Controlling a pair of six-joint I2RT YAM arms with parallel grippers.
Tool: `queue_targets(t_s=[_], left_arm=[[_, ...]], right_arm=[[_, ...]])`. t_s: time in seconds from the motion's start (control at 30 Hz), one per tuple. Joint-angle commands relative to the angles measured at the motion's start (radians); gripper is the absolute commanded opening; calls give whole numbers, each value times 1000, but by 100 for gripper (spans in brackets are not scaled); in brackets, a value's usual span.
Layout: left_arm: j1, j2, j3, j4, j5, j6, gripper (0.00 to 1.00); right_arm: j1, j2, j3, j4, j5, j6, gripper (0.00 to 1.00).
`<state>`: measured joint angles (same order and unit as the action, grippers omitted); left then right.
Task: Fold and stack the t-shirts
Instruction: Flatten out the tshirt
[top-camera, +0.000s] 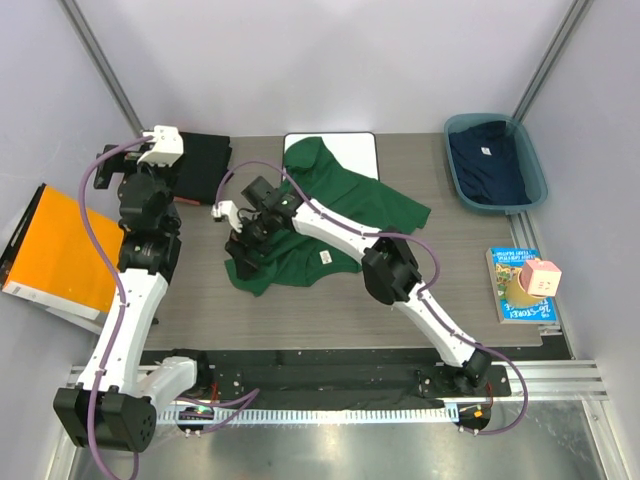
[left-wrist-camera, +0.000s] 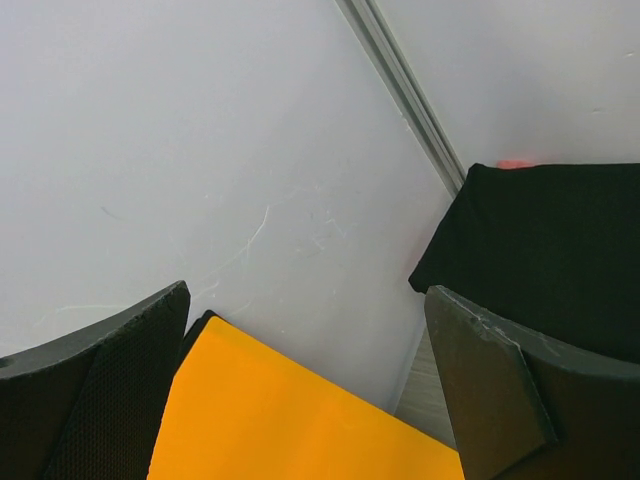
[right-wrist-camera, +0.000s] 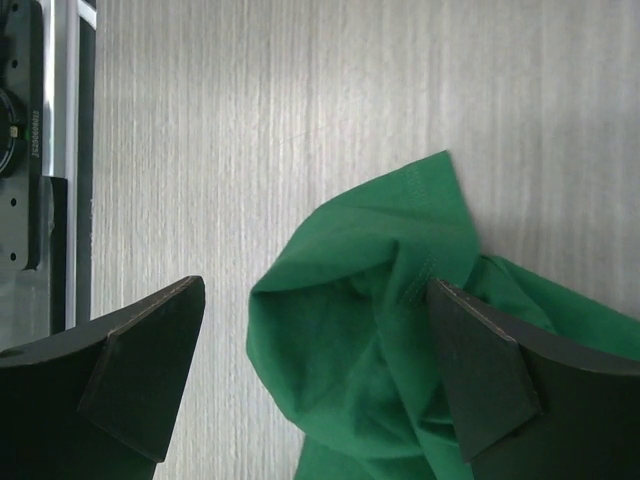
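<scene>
My right gripper lowers onto the t-shirt's bunched sleeve edge (top-camera: 237, 270) (right-wrist-camera: 370, 265) next and closes its fingers there, since the raised fold still lies below the open fingers.
The dark green t-shirt (top-camera: 335, 205) lies crumpled mid-table, its far part over the white board (top-camera: 355, 150). My right gripper (top-camera: 243, 243) is open over the shirt's left edge. In the right wrist view its jaws (right-wrist-camera: 315, 375) stand wide on either side of a bunched fold of green cloth (right-wrist-camera: 370, 340), not closed on it. The black folded shirts (top-camera: 203, 165) sit at the back left and also show in the left wrist view (left-wrist-camera: 550, 240). The navy shirt (top-camera: 490, 165) lies in the blue bin (top-camera: 535, 165). My left gripper (top-camera: 150, 172) is open and empty (left-wrist-camera: 310, 390), raised and facing the back-left wall.
The orange folder (top-camera: 60, 250) lies at the left edge and shows in the left wrist view (left-wrist-camera: 290, 420). A book (top-camera: 515, 285) with a pink cube (top-camera: 543, 277) on it lies at the right. Walls close in the back and both sides.
</scene>
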<state>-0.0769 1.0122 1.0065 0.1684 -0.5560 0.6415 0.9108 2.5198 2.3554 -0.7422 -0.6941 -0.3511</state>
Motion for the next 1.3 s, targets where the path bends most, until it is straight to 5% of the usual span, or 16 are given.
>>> queue_targets(t_s=[0.0,0.63,0.73,0.8,0.83,0.93,1.27], left_arm=[[6,-21,-8,54,14,11,100],[6,-21,-35,25,24,-37,100],[8,-20,-48,36,30,-39,100],[8,-17,-57,42,34,-39,100],[8,-15,-62,48,36,-40,100],[9,-11,-77,59,44,-40,100],[19,8,-126,3,178,-106,100]], right_arm=[[22,-3,-16,33,-51,21,97],[28,53,-88,-13,-5,-22,86],[28,57,-99,-22,16,-40,75],[27,63,-108,-29,27,-54,53],[26,66,-108,-40,31,-58,32],[28,73,-110,-81,54,-89,1],[-36,-117,-71,-273,223,-253,1]])
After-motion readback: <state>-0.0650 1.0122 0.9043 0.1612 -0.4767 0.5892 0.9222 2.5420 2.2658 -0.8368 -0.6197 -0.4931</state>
